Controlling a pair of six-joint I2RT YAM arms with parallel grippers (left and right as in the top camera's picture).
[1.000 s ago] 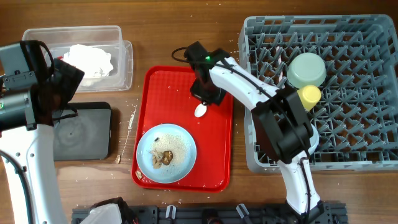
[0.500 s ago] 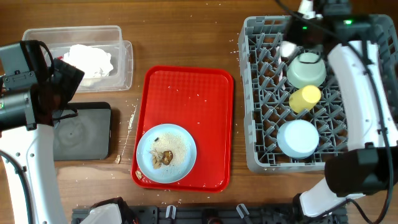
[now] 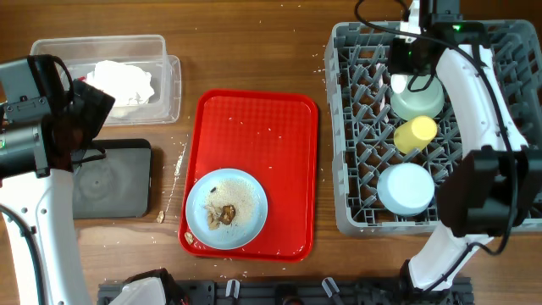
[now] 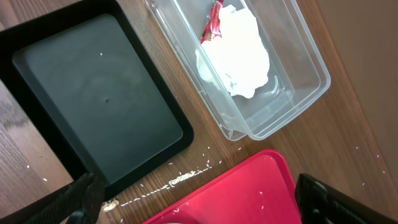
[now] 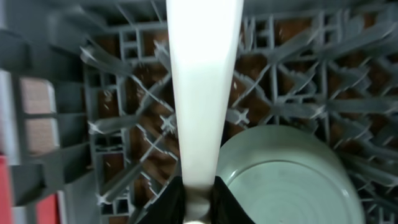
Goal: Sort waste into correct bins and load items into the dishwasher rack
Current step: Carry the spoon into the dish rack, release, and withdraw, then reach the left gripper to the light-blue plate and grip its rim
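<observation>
I should next move my left gripper from the black tray to the light blue plate (image 3: 226,208) on the red tray (image 3: 254,127), down to the plate's rim on the rack side.
My right gripper (image 3: 406,61) is shut on the white plastic spoon (image 5: 202,93) and holds it over the far left part of the grey dishwasher rack (image 3: 508,51), beside the upturned pale green bowl (image 3: 421,97). In the right wrist view the gripper (image 5: 198,200) pinches the spoon's end above the green bowl (image 5: 286,180). The yellow cup (image 3: 415,133) and the upturned light blue bowl (image 3: 406,188) sit in the rack. The light blue plate (image 3: 226,208) with brown scraps and crumbs lies on the red tray (image 3: 254,127). My left gripper (image 4: 199,205) is open and empty. The fork is out of view.
The clear tub (image 3: 165,80) at the far left holds the white napkins (image 3: 123,80) and the red-and-white wrapper (image 4: 213,22). The black tray (image 3: 110,182) lies in front of it, and it also shows in the left wrist view (image 4: 93,106). Crumbs lie on the table between the black tray and the red tray.
My right gripper took the spoon off the red tray and carried it right to the rack's far left corner, next to the green bowl. The left arm has not moved.
</observation>
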